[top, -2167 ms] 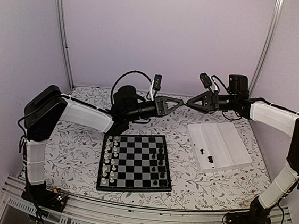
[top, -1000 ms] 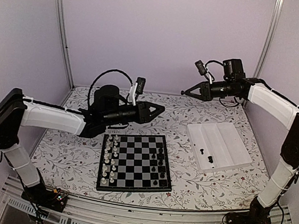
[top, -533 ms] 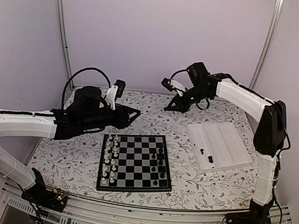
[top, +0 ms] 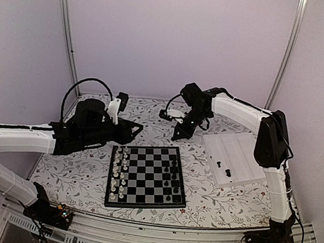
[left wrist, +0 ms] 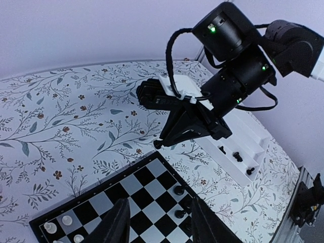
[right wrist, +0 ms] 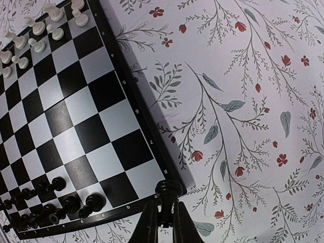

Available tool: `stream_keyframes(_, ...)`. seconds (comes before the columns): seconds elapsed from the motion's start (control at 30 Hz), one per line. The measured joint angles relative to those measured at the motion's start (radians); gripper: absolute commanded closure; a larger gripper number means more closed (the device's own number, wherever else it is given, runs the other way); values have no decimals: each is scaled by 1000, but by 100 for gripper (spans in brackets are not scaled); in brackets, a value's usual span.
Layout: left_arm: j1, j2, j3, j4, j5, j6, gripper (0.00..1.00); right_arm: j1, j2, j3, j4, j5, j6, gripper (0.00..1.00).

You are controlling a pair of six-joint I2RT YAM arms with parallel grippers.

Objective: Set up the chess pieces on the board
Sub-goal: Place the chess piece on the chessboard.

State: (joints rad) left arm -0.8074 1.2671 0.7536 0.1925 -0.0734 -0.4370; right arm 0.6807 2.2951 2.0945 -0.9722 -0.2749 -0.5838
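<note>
The robot's right hand has to lower the black piece onto the light far corner square [top: 173,151] [right wrist: 144,177] by the tray and release it, because that end of the row is empty.
The board [top: 144,180] lies at the table's middle front, with white chessmen [top: 119,172] along its left side and several black chess pieces [top: 172,175] along its right side. My right gripper [top: 176,138] is shut on one black chess piece [right wrist: 168,188] and holds it just above the board's [right wrist: 76,101] far right corner. The held piece also shows in the left wrist view [left wrist: 158,144]. My left gripper [top: 139,127] is open and empty, raised over the board's [left wrist: 126,202] far edge; its fingers [left wrist: 117,225] stand partly apart.
A white ridged tray [top: 246,148] lies right of the board with a few black pieces [top: 226,173] in it; it also shows in the left wrist view [left wrist: 253,147]. Flowered tablecloth surrounds the board. Walls and frame posts close the back and sides.
My right arm has swung left and down from high at the back to the board's far right corner, holding the piece it took from my left gripper. My left arm has drawn back to the left.
</note>
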Motion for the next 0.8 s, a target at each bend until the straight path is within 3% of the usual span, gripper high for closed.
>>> stream_keyframes(0.8, 11, 1, -17, -5, 2, -12, 56, 29, 90, 7, -61, -5, -16, 95)
